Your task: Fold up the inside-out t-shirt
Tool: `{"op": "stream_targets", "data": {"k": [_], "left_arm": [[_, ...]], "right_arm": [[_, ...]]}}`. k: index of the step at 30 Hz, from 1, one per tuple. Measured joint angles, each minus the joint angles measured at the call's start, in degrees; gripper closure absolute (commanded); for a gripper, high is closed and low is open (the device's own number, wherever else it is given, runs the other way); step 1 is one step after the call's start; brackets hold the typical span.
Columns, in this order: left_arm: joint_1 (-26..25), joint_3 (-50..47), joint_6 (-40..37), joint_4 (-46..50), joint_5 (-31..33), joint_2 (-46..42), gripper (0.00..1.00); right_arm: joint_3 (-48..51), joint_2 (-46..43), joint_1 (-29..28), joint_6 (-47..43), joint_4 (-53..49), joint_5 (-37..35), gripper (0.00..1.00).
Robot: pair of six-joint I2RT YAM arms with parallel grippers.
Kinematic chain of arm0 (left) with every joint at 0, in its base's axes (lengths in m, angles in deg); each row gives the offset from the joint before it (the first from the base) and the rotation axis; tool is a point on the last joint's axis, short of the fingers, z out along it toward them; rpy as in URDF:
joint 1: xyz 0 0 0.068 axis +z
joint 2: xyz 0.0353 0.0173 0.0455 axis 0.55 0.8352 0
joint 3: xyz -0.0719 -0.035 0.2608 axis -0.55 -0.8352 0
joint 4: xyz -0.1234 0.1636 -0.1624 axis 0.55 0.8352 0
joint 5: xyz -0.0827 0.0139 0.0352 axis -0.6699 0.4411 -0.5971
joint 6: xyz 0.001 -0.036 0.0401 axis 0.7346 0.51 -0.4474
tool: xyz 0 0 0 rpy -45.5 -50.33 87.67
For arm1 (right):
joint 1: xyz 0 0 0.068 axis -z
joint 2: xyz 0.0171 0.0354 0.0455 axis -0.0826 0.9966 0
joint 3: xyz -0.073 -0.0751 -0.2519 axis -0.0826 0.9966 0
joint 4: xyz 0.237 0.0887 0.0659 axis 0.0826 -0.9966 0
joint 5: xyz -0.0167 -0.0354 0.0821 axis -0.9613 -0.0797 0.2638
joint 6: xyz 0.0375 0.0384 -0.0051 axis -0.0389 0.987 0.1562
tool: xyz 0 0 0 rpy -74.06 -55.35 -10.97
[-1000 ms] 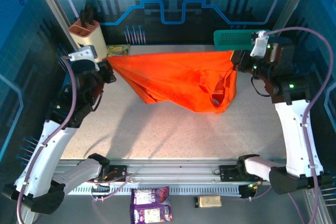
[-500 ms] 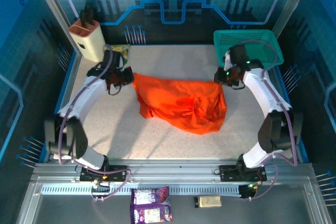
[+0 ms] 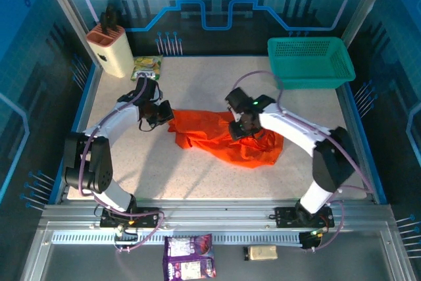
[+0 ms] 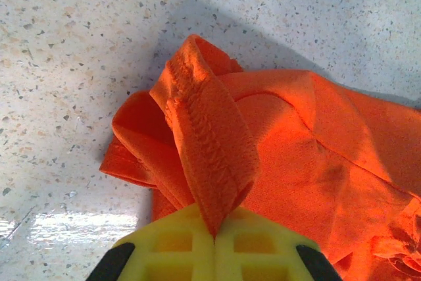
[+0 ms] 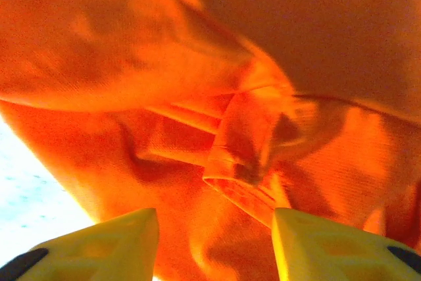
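I next need to lower the open fingers of my right gripper astride the t-shirt's hemmed fold below and close them, because the fold sticks up from the bunched cloth.
The inside-out t-shirt (image 3: 214,141) lies bunched and wrinkled on the speckled table, near its middle. My left gripper (image 3: 167,116) is at the shirt's left end, shut on a stitched hem fold (image 4: 207,143) that rises from between the yellow fingers (image 4: 171,241). In the left wrist view the left gripper (image 4: 216,233) pinches that fold tight, with the rest of the cloth (image 4: 309,143) spread to the right. My right gripper (image 3: 239,128) hovers over the shirt's middle. In the right wrist view the right gripper (image 5: 216,245) stands open above the orange cloth (image 5: 164,64), nothing held between its fingers (image 5: 316,241).
A teal mesh basket (image 3: 310,61) stands at the back right. A knife block (image 3: 110,47) and a yellow packet (image 3: 147,66) sit at the back left. Two packets (image 3: 189,257) lie below the table's near rail.
The shirt, held stretched in the air a second ago, has come down onto the table and bunched up. Both arms moved inward; the right gripper opened and let go of the cloth.
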Motion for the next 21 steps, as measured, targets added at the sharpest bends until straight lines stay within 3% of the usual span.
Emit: {"op": "stream_targets", "data": {"k": [5,11,21], "left_arm": [[0.0,0.0,0.0,0.0,-0.37,0.0,1.0],[0.0,0.0,-0.02,-0.02,-0.37,0.0,1.0],[0.0,0.0,-0.17,-0.02,-0.37,0.0,1.0]], "right_arm": [[-2.08,8.0,-3.69,1.73,-2.4,-6.25,0.5],[-3.69,9.79,-3.89,5.25,-3.48,-10.58,0.54],[-3.8,9.79,-2.05,8.02,-2.4,-10.6,0.63]]}}
